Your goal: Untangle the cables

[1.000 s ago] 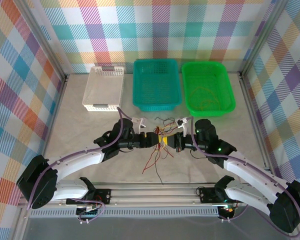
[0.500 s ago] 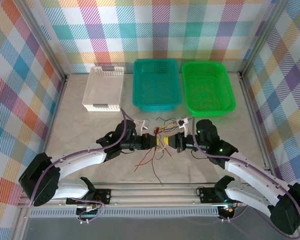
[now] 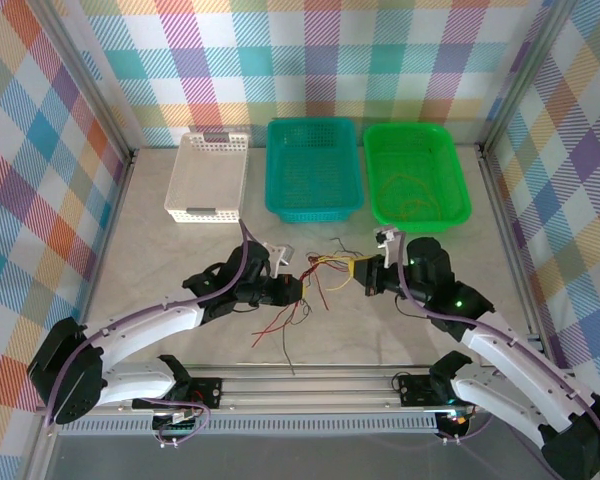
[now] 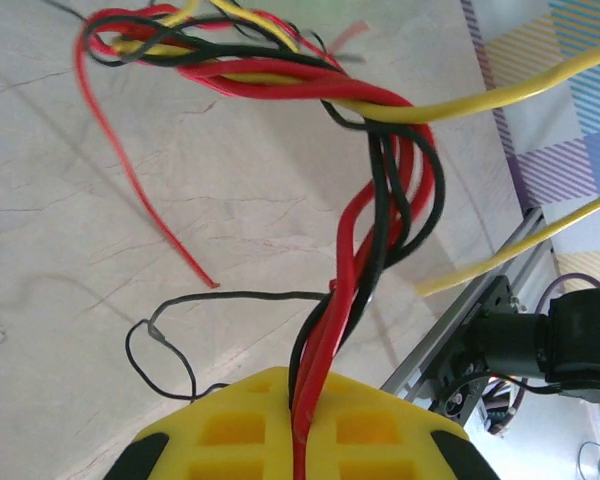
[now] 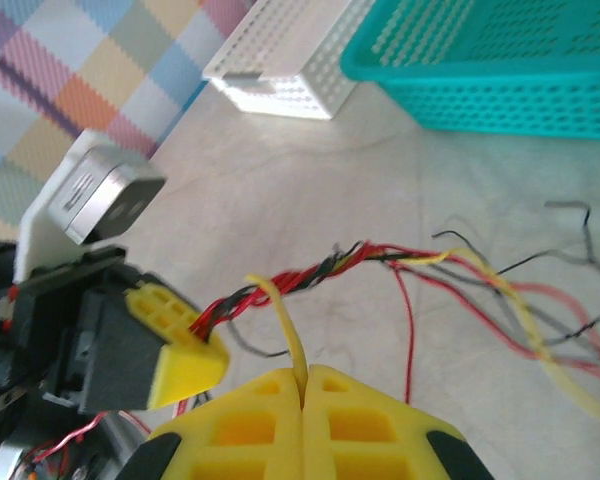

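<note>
My right gripper should next pull up and outward toward the green basket's rim (image 3: pixel 405 226) and then let go, because the yellow cable still runs through the bundle.
The cables (image 3: pixel 325 268) are thin red, black and yellow wires, strung in a twisted bundle between my two grippers above the table's middle. Loose red and black ends (image 3: pixel 278 325) trail onto the table toward the near edge. My left gripper (image 3: pixel 297 288) is shut on the red and black cables (image 4: pixel 380 200), which run out from between its yellow pads (image 4: pixel 230 430). My right gripper (image 3: pixel 360 269) is shut on a single yellow cable (image 5: pixel 285 325) that arches up from its pads (image 5: pixel 370 420). In the right wrist view the twisted bundle (image 5: pixel 320 268) leads to the left gripper (image 5: pixel 185 350).
Three baskets stand along the back: white (image 3: pixel 208 178), teal (image 3: pixel 313 195) and green (image 3: pixel 417 215). The green one has a few thin wires (image 3: pixel 410 195) in it. An aluminium rail (image 3: pixel 310 385) runs along the near edge. Bare table lies left and right of the arms.
My left gripper has shut on the red and black cables. Both grippers have drawn apart, the right one moving right and back, and the bundle now stretches between them.
</note>
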